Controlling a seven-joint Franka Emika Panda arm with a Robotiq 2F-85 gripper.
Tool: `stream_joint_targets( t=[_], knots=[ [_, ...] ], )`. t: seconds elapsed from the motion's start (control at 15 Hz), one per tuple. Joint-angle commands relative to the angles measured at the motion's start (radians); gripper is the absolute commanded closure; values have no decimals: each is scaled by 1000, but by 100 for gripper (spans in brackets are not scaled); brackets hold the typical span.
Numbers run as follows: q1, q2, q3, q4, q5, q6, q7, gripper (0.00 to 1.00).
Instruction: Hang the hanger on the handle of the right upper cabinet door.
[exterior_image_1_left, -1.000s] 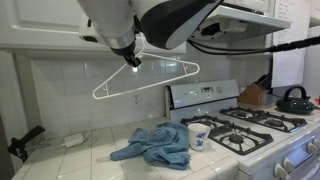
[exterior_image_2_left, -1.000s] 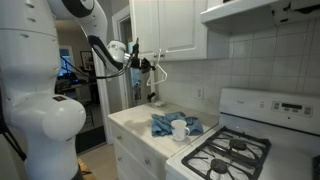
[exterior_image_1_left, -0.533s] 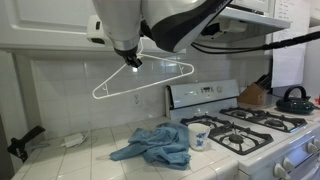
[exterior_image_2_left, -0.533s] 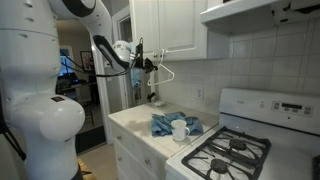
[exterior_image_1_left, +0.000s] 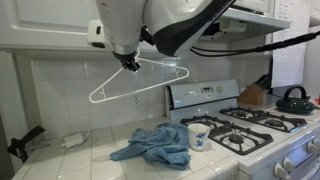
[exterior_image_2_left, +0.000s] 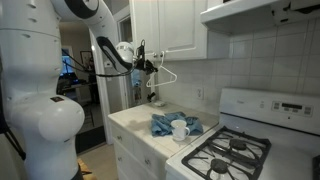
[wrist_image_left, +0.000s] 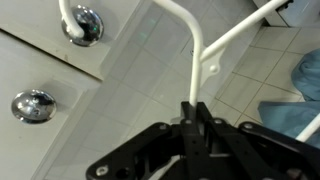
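My gripper moves slightly down below the chrome cabinet knob next, then opens its fingers around the hanger's stem.
A white wire hanger hangs in the air under the upper cabinets; it also shows in an exterior view. My gripper is shut on the hanger just below its hook, in front of the tiled wall. In the wrist view the hanger's stem rises from my jaws. Its hook curves over to a chrome cabinet knob, and I cannot tell if they touch. A second knob sits lower left. The white upper cabinet doors are closed.
A crumpled blue towel and a white mug lie on the tiled counter below. A gas stove with a dark kettle and a knife block stands beside it. The range hood hangs above.
My gripper has carried the hanger a little down and sideways, closer to the cabinet doors. The grip on the hanger is unchanged.
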Motion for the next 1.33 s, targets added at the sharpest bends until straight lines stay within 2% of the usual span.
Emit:
stream_joint_targets(
  t=[0.0,1.0,1.07,1.13,1.27],
  knots=[
    [-7,34,-6,44,-36,49,-28,98],
    [-6,98,-12,102,-24,79,-24,98],
    [-5,100,-12,102,-17,76,-29,67],
    [-3,98,-10,103,-13,70,-33,66],
    [4,90,-6,105,-8,50,-47,53]
  ],
)
